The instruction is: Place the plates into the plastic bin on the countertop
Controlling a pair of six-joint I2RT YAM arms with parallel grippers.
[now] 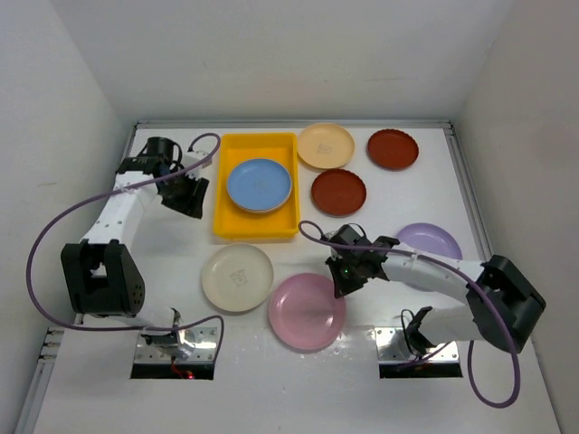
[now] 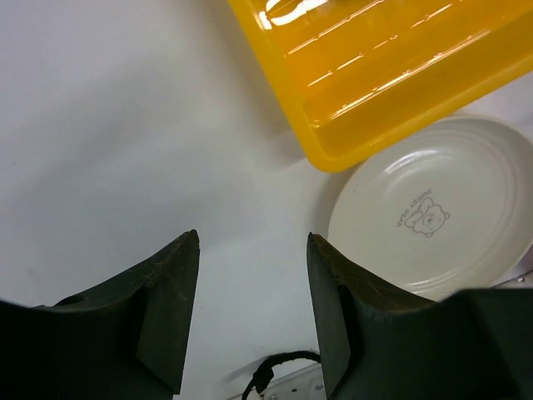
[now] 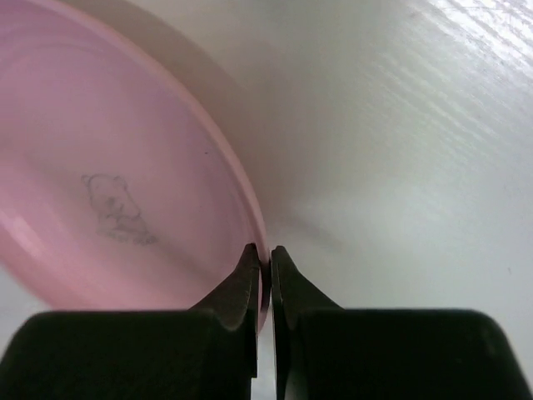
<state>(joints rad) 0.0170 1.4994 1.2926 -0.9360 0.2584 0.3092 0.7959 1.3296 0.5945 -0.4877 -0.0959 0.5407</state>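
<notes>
My right gripper will next move outward, lower the pink plate onto the light blue plate and let go of the pink plate's rim, as the light blue plate lies face-up in the bin.
The yellow bin stands at the back middle of the white countertop, with a light blue plate in it. A cream plate lies in front of the bin and shows in the left wrist view, beside the bin's corner. My right gripper is shut on the rim of the pink plate, as the right wrist view shows with the pink plate to the left. My left gripper is open and empty, just left of the bin.
A tan plate and two dark red plates lie right of the bin at the back. A purple plate lies behind my right arm. White walls stand close on the left, back and right.
</notes>
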